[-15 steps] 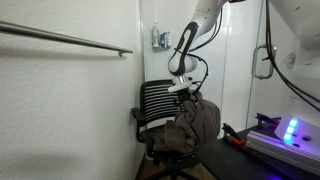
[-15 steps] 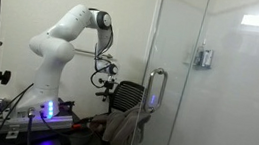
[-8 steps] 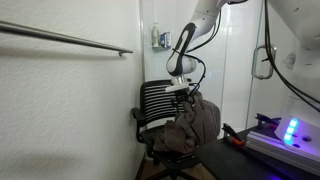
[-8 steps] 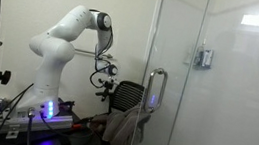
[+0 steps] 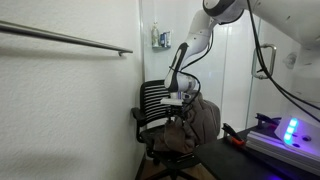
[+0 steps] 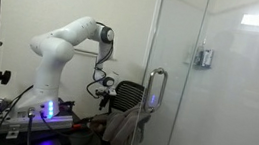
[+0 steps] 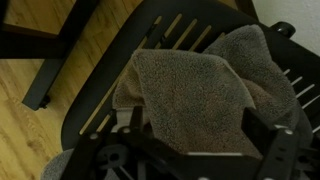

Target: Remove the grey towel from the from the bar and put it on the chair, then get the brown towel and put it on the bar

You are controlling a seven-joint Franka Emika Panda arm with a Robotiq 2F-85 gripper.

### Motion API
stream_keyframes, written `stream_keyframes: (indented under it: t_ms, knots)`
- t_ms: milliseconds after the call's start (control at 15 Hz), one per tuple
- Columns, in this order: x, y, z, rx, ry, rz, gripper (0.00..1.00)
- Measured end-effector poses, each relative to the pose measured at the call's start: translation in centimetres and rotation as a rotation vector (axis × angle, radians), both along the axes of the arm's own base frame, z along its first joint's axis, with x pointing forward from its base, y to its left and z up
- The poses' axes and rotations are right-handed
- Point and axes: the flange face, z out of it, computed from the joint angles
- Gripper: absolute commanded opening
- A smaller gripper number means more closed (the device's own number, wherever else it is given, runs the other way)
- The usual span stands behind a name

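Note:
The brown towel (image 7: 185, 85) lies just below the robot's open gripper, on top of the pile, so the gripper should next go down onto that cloth between its spread fingers.
The brown towel (image 7: 185, 85) lies on top of the pile on the black slatted chair (image 7: 150, 35). The grey towel (image 7: 262, 58) lies crumpled under and beside it. In an exterior view the towel pile (image 5: 196, 124) hangs over the chair seat (image 5: 153, 102). My gripper (image 5: 178, 99) is just above the pile and is open. In the wrist view the gripper's fingers (image 7: 198, 135) stand on either side of the brown towel's lower edge. The steel bar (image 5: 70, 40) on the white wall is bare. The gripper also shows in an exterior view (image 6: 104, 91).
A glass door with a metal handle (image 6: 153, 86) stands in front of the chair. The robot base with a lit blue panel (image 5: 292, 130) sits beside the chair. A wooden floor and dark table legs (image 7: 45, 70) show under the chair.
The arm has come down and forward. The gripper is now lower and close over the towels on the chair. The towels have not moved.

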Motion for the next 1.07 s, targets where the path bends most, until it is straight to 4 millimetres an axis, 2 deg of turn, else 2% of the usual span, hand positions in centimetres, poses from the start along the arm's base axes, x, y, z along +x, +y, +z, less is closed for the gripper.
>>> stream_keyframes:
  t_ms: [133,267,533,733,1067]
  knots:
    - [0.1,0.3,-2.5,-0.017,0.001,-0.014,1.00]
    - [0.4,0.7,-4.1,-0.020,0.004,-0.014,1.00]
    - [0.5,0.8,-4.3,-0.019,-0.002,-0.014,1.00]
    - [1.4,0.6,-4.8,-0.006,-0.045,-0.055,1.00]
    - [2.4,0.9,-7.8,0.003,-0.071,-0.075,1.00]
